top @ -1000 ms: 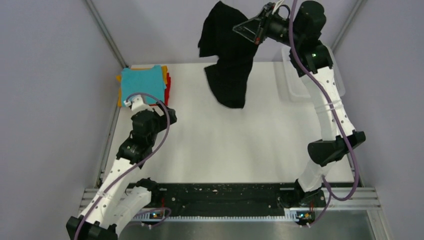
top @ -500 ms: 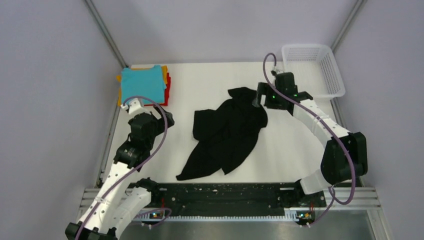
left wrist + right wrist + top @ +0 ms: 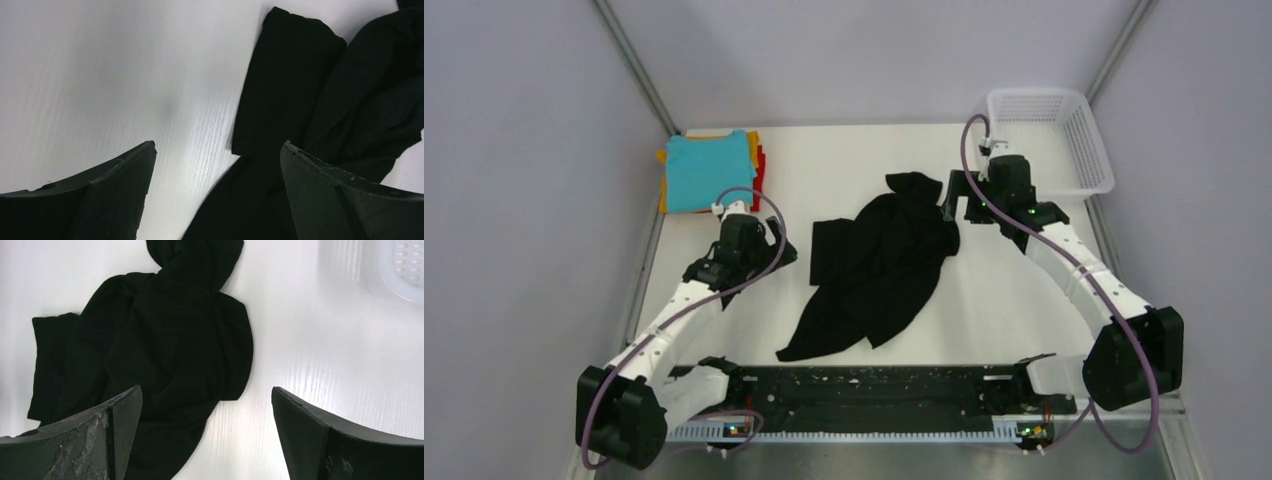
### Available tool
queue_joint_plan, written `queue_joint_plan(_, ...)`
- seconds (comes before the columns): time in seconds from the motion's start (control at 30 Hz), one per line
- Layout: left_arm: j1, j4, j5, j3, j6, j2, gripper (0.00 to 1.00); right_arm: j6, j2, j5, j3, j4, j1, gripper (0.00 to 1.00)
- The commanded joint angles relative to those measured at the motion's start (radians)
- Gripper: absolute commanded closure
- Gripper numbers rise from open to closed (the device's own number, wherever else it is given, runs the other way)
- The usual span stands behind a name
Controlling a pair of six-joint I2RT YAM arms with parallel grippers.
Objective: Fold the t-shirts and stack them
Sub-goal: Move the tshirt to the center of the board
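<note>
The black t-shirt sleeve's flat near corner [image 3: 815,281] [image 3: 238,149] lies below my left gripper and to its right in the top view, clear of the t-shirt's folds, so my left gripper will lower across onto it.
A plain black t-shirt [image 3: 879,265] lies crumpled in the middle of the white table. It also shows in the left wrist view [image 3: 295,85] and the right wrist view [image 3: 165,330]. Folded t-shirts are stacked at the back left: teal [image 3: 709,170] on top, with orange-yellow [image 3: 662,190] and red [image 3: 760,172] edges showing beneath. My left gripper [image 3: 782,256] [image 3: 218,146] is open, just left of the black shirt's sleeve, holding nothing. My right gripper [image 3: 952,200] [image 3: 206,388] is open above the shirt's upper right edge, holding nothing.
A white plastic mesh basket [image 3: 1064,110] [image 3: 400,265] stands at the back right corner, close behind the right arm. Grey walls and metal rails border the table on both sides. A black strip [image 3: 864,385] runs along the near edge between the arm bases.
The right gripper opened and let go of the black shirt, which dropped from hanging in the air onto the table. The right arm came down beside it. The left arm swung right toward the shirt.
</note>
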Motion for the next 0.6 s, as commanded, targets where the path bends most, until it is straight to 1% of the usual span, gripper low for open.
queue_joint_plan(0.0,0.003,0.118,0.178,-0.039,-0.003,0.052,0.01,-0.025,0.011,0.024,-0.011,0.055,0.022,0.02)
queue_joint_plan(0.1,0.003,0.162,0.275,-0.031,-0.009,0.142,0.03,-0.017,0.029,0.039,-0.007,0.059,0.023,0.02)
queue_joint_plan(0.17,0.001,0.17,0.306,0.0,-0.019,0.221,0.08,-0.007,0.036,0.041,-0.009,0.077,0.022,0.02)
queue_joint_plan(0.3,-0.001,0.217,0.328,0.036,-0.033,0.352,0.16,0.006,0.071,0.052,0.003,0.103,0.021,0.02)
queue_joint_plan(0.47,-0.002,0.247,0.357,0.062,-0.034,0.436,0.2,0.006,0.122,0.063,0.025,0.104,0.021,0.02)
queue_joint_plan(0.57,-0.014,0.254,0.393,0.087,-0.034,0.488,0.26,0.004,0.142,0.061,0.034,0.104,0.021,0.02)
